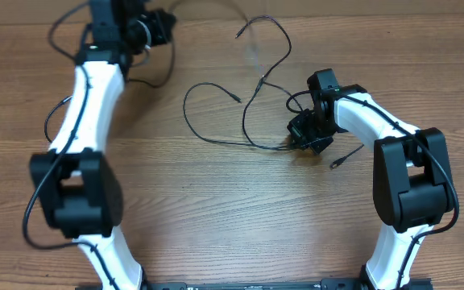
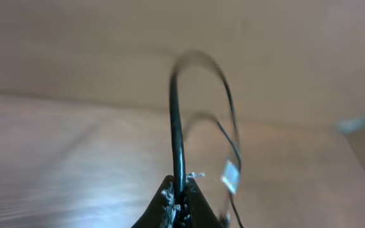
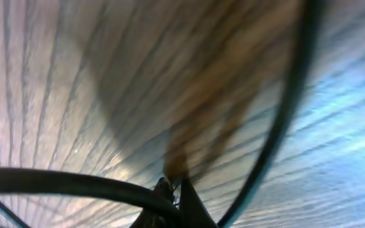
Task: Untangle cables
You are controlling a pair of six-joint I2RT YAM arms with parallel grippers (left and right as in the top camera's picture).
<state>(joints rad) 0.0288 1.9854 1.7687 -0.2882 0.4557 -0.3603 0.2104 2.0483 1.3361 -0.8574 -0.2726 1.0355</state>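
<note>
I should move my left gripper down and to its left in the overhead view and let go of the cable clear of the tangle, as the table is bare there.
Thin black cables lie looped together on the wooden table, with plug ends at the top, in the middle and at the right. My left gripper is at the far edge, left of centre. In the left wrist view it is shut on a black cable that arches up and over, with a small pale connector hanging beside it. My right gripper sits low at the tangle's right end. Close up it is shut, a dark cable crossing at its tips.
Thicker black wires run along both white arms. The arm bases stand at the near left and near right. The table's far edge lies just beyond the top cable loop.
</note>
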